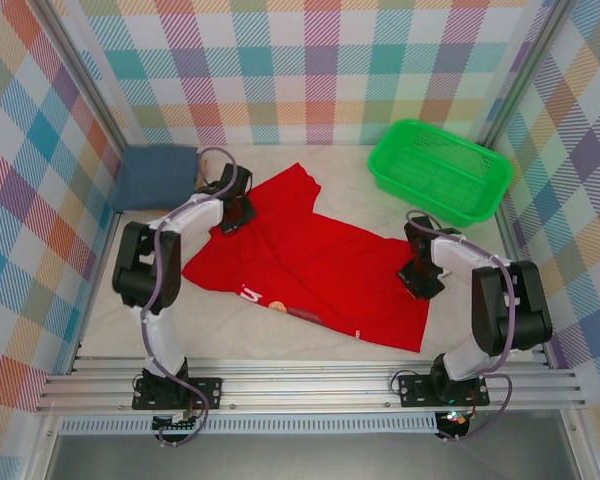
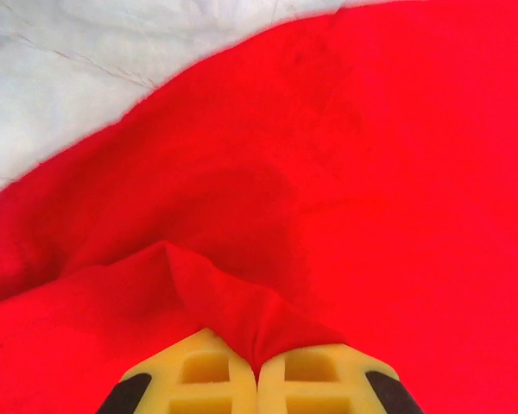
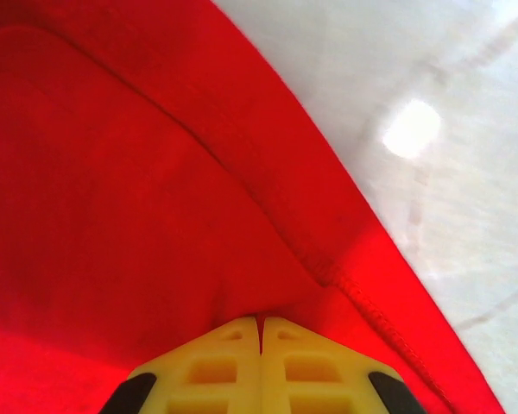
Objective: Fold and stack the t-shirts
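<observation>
My right gripper draws the fold back toward the shirt's near corner next, because the red shirt lies slanted. Then it releases the fold there.
The bright red t-shirt lies spread across the middle of the white table, its print peeking out at the near edge. My left gripper pinches a raised fold of red cloth at the shirt's far left part, yellow pads pressed together. My right gripper is shut on the shirt's right side, close to its stitched hem. The slate-blue t-shirt sits folded in the far left corner.
A green mesh basket stands at the far right. Plaid walls enclose the table on three sides. Bare white tabletop lies to the near left of the shirt, and a metal rail runs along the near edge.
</observation>
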